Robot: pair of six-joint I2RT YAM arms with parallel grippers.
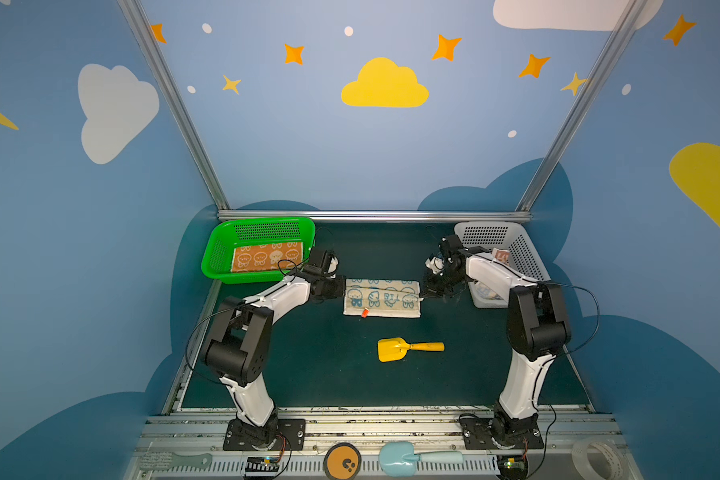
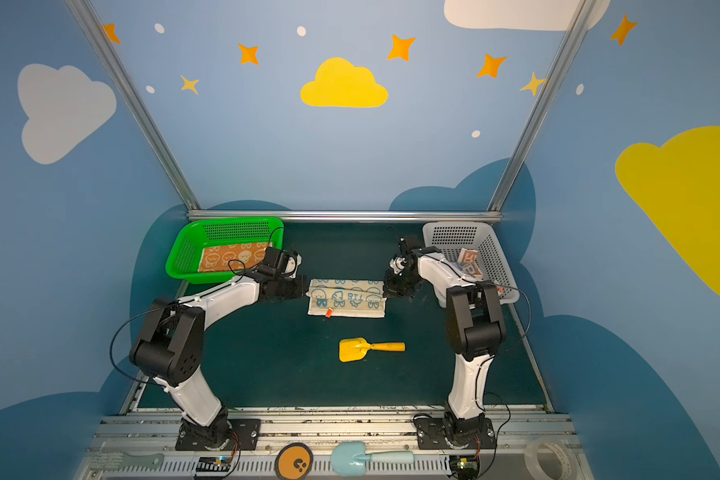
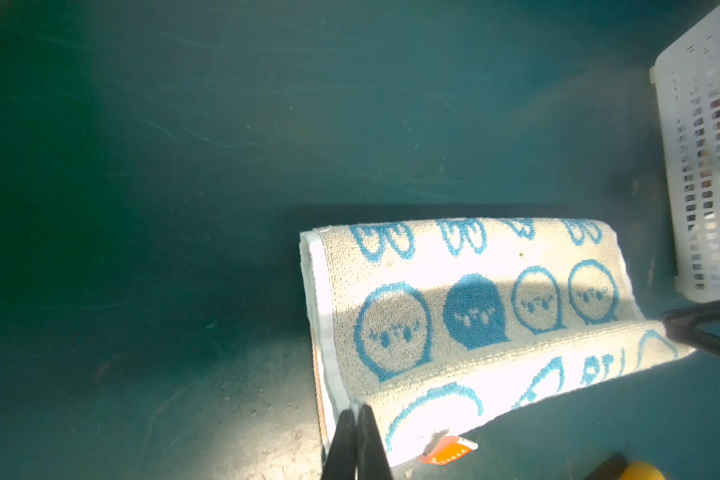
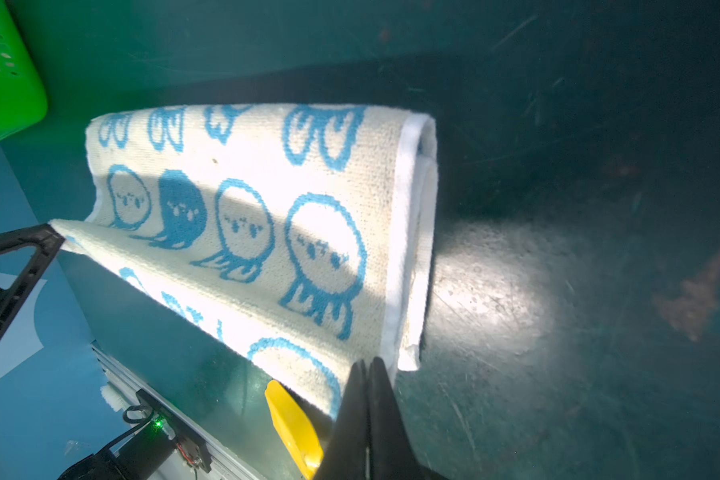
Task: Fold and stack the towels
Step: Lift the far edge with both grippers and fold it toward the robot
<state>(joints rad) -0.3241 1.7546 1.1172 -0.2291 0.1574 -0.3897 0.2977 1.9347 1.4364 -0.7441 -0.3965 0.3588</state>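
Note:
My left gripper needs to lower the corner that is still raised back toward the near hem by the orange tag (image 3: 447,451) and let go, because the hem is below and back from it.
A cream-blue towel (image 1: 381,297) (image 2: 346,297) with blue cartoon faces lies mid-table, partly folded. Its lifted edge is stretched between both grippers. My left gripper (image 1: 344,291) (image 3: 356,409) is shut on that edge's left corner, beside an orange tag (image 3: 447,451). My right gripper (image 1: 421,297) (image 4: 368,363) is shut on the right corner. The layer below (image 4: 267,187) rests on the mat, rolled over at its far side. The orange towel (image 1: 267,257) lies flat in the green basket (image 1: 217,257). The block-letter towel (image 2: 468,262) is in the white basket (image 1: 524,249), partly hidden by the right arm.
A yellow toy shovel (image 1: 408,348) (image 4: 294,428) lies on the green mat just nearer than the towel. On the front rail are a brush, an orange disc (image 1: 341,461), a pale blue scoop (image 1: 400,457) and a tape roll (image 1: 595,457). Blue walls close in three sides.

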